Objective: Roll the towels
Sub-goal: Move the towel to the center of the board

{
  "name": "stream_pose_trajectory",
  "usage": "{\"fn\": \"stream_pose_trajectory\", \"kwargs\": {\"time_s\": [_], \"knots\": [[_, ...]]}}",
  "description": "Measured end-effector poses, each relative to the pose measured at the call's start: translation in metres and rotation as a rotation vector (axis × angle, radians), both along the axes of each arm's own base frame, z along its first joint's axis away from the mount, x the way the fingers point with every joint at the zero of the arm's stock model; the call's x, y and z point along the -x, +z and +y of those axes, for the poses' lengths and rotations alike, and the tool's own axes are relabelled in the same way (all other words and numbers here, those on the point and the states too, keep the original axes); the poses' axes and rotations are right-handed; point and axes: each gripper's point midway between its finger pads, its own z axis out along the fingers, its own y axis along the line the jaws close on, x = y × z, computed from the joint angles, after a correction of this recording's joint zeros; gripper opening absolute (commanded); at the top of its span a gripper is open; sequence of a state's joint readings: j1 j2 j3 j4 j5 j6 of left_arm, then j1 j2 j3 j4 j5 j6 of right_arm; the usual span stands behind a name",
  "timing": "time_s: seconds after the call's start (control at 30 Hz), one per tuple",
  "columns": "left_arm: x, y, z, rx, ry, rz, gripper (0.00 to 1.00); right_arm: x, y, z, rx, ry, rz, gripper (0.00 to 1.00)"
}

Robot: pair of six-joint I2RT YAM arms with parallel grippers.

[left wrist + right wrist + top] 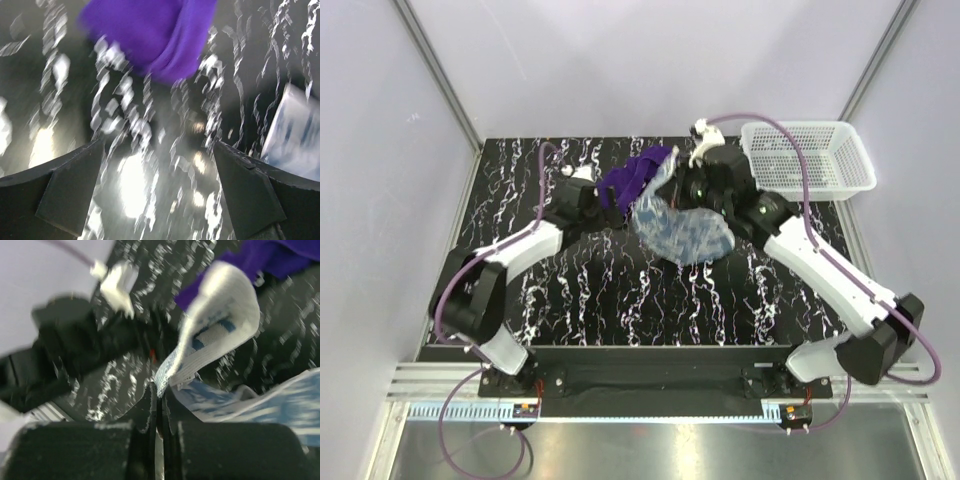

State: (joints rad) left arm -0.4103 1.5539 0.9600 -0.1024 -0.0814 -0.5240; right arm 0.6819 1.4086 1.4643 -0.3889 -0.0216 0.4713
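Observation:
My right gripper moves back and down toward my base next and releases the patterned towel on the near tabletop, clear of the purple towel.
The purple towel (635, 172) lies bunched on the black marbled table near the back middle. The white towel with the blue-grey print (682, 230) hangs by one edge, and its lower part spreads on the table. My right gripper (678, 178) is shut on that edge. In the right wrist view the hem rises from between the closed fingertips (161, 390), with the patterned towel (220, 305) curling above and the purple towel (270, 255) behind. My left gripper (160, 185) is open and empty above the table, just short of the purple towel (150, 35). The patterned towel (295, 140) shows at its right.
A white mesh basket (810, 155) stands at the back right corner of the table. The left arm (75, 340) lies close across from the right gripper. Walls enclose the table's left, right and back sides.

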Motion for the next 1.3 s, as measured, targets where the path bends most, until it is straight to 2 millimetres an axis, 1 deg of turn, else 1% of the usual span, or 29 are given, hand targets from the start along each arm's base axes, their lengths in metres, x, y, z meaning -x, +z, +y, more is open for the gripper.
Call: {"fn": "stream_pose_trajectory", "kwargs": {"time_s": [0.03,0.1,0.13,0.2,0.27,0.33,0.4,0.43,0.47,0.5,0.57,0.6,0.63,0.7,0.77,0.83,0.87,0.9,0.97,1.0,1.03,1.07,1.1,1.13,1.17,1.2,1.23,1.3], "knots": [[-0.013,-0.003,-0.010,-0.009,-0.017,0.000,0.99,0.006,-0.011,-0.008,0.027,-0.015,0.025,0.00],[-0.032,-0.011,-0.024,-0.024,-0.038,0.009,0.99,0.019,-0.016,-0.024,0.051,-0.038,0.039,0.00],[-0.041,-0.014,-0.030,-0.029,-0.044,0.013,0.99,0.026,-0.013,-0.033,0.054,-0.050,0.036,0.00],[-0.058,-0.024,-0.039,-0.048,-0.043,0.038,0.99,0.040,0.002,-0.049,0.036,-0.069,0.004,0.00],[-0.077,-0.032,-0.043,-0.072,-0.020,0.055,0.99,0.052,0.019,-0.063,0.009,-0.088,-0.037,0.00],[-0.092,-0.041,-0.044,-0.098,0.012,0.074,0.99,0.062,0.033,-0.074,-0.015,-0.102,-0.071,0.00],[-0.103,-0.052,-0.042,-0.122,0.042,0.101,0.99,0.069,0.039,-0.083,-0.026,-0.113,-0.088,0.00],[-0.106,-0.058,-0.042,-0.134,0.054,0.120,0.99,0.071,0.038,-0.086,-0.023,-0.117,-0.087,0.00],[-0.109,-0.063,-0.040,-0.147,0.064,0.141,0.95,0.072,0.034,-0.089,-0.014,-0.126,-0.082,0.00],[-0.113,-0.065,-0.040,-0.154,0.073,0.150,0.86,0.073,0.030,-0.090,-0.004,-0.129,-0.075,0.00],[-0.125,-0.066,-0.039,-0.157,0.096,0.155,0.49,0.073,0.017,-0.092,0.024,-0.136,-0.050,0.00],[-0.129,-0.066,-0.038,-0.151,0.107,0.157,0.08,0.073,0.009,-0.093,0.039,-0.138,-0.037,0.00],[-0.131,-0.066,-0.036,-0.144,0.118,0.157,0.00,0.073,0.002,-0.094,0.055,-0.142,-0.024,0.00],[-0.133,-0.068,-0.025,-0.142,0.135,0.170,0.00,0.073,-0.010,-0.097,0.084,-0.150,-0.001,0.00],[-0.140,-0.068,-0.009,-0.125,0.165,0.172,0.00,0.073,-0.018,-0.098,0.101,-0.153,0.012,0.00],[-0.146,-0.067,0.016,-0.098,0.208,0.179,0.00,0.073,-0.025,-0.097,0.113,-0.152,0.025,0.00],[-0.148,-0.066,0.035,-0.077,0.242,0.179,0.00,0.072,-0.029,-0.097,0.120,-0.151,0.033,0.00],[-0.147,-0.064,0.056,-0.062,0.280,0.187,0.00,0.071,-0.033,-0.095,0.127,-0.150,0.041,0.00],[-0.143,-0.056,0.117,-0.031,0.396,0.196,0.00,0.068,-0.040,-0.092,0.137,-0.143,0.055,0.00],[-0.139,-0.051,0.143,-0.020,0.449,0.192,0.00,0.067,-0.043,-0.090,0.142,-0.141,0.062,0.00],[-0.135,-0.040,0.174,-0.007,0.514,0.180,0.00,0.065,-0.046,-0.088,0.145,-0.136,0.068,0.00],[-0.129,-0.029,0.208,0.001,0.585,0.164,0.13,0.064,-0.048,-0.086,0.147,-0.132,0.073,0.00],[-0.124,-0.017,0.235,0.006,0.643,0.143,0.31,0.063,-0.050,-0.083,0.147,-0.124,0.078,0.00],[-0.119,-0.003,0.260,0.005,0.697,0.115,0.52,0.062,-0.052,-0.080,0.144,-0.117,0.081,0.00],[-0.115,0.013,0.280,0.013,0.743,0.084,0.90,0.060,-0.053,-0.078,0.142,-0.111,0.084,0.00],[-0.112,0.030,0.296,0.022,0.779,0.046,0.99,0.060,-0.054,-0.073,0.135,-0.094,0.088,0.00],[-0.111,0.040,0.301,0.025,0.788,0.024,0.99,0.059,-0.056,-0.068,0.129,-0.078,0.093,0.00],[-0.109,0.054,0.300,0.032,0.783,-0.002,0.99,0.058,-0.059,-0.057,0.114,-0.035,0.105,0.00]]}}
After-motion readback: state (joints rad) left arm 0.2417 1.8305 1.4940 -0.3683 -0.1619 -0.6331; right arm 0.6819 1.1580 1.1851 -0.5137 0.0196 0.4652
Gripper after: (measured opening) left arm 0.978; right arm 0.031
